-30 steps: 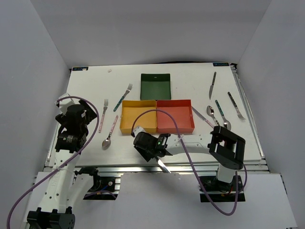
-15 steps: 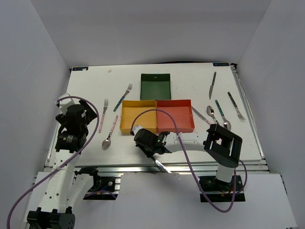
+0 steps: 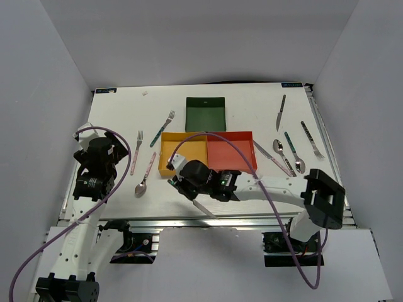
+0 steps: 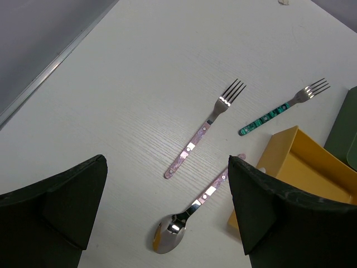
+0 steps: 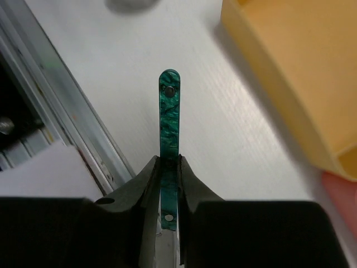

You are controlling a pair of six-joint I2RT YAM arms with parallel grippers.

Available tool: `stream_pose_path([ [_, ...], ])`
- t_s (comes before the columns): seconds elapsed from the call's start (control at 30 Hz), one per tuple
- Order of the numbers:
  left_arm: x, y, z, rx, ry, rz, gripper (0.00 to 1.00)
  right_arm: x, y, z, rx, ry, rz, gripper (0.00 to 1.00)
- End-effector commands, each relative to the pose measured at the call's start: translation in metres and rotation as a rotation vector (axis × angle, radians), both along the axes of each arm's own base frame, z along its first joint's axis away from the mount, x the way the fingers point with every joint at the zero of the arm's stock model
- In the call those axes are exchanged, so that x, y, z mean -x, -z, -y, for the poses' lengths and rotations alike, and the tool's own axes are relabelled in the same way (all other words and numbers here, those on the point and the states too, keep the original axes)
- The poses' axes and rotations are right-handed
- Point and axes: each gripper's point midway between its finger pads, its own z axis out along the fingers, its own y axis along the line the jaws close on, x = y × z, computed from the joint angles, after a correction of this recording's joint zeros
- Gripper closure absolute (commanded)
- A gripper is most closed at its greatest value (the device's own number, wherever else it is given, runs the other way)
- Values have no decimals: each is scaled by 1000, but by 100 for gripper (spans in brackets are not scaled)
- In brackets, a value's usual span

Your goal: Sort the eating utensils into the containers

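Observation:
The knife goes up and outward with my right gripper next, for release inside the yellow-orange tray, since that open tray lies just outward of the gripper.
My right gripper is shut on a teal-handled knife and holds it just off the near left corner of the yellow-orange tray. In the right wrist view the teal handle sticks out past the closed gripper. The red tray sits beside the yellow one and the dark green tray behind them. My left gripper is open and empty above a pink-handled spoon. A pink fork and a teal fork lie beyond it.
Several more utensils lie right of the red tray: a dark knife, a fork, a spoon, a pink-handled knife. The table's metal front rail runs close to the held knife's handle.
My right arm has swung away from the table's front edge toward the yellow-orange tray, carrying the knife with it. The left arm has not moved.

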Motion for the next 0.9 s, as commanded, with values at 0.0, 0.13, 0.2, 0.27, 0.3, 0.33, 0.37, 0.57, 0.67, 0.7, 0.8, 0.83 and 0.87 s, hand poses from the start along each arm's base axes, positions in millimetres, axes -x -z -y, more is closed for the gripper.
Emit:
stream_pose_path([
  [0.0,-1,-17,0,3,-3,47,2,-17,-65,-26,-165,-25,131,100],
  [0.13,1,-19,-1,2,-7,53,2,-33,-101,-34,-223,-4,179,100],
  [0.2,1,-19,-1,1,-9,56,2,-38,-132,-38,-289,5,187,100],
  [0.27,1,-20,-2,0,-13,60,2,-60,-162,-36,-346,55,214,100],
  [0.3,1,-20,-2,0,-11,60,2,-68,-169,-36,-358,64,221,100],
  [0.33,1,-21,-2,0,-11,63,2,-88,-174,-31,-355,77,244,100],
  [0.37,1,-21,-2,1,-12,63,2,-97,-197,-36,-392,58,261,100],
  [0.57,-1,-19,0,0,-1,56,2,-169,-176,-50,-311,-26,301,100],
  [0.67,-2,-18,-2,-3,-8,47,2,-193,-155,-58,-284,-48,305,100],
  [0.7,-3,-17,-1,-4,-6,43,2,-201,-141,-62,-269,-43,299,100],
  [0.8,-6,-15,3,2,18,40,2,-214,-123,-68,-243,-46,312,100],
  [0.83,-6,-15,4,3,28,39,2,-217,-122,-70,-238,-47,319,100],
  [0.87,-7,-14,5,3,31,36,2,-219,-118,-70,-227,-47,323,100],
])
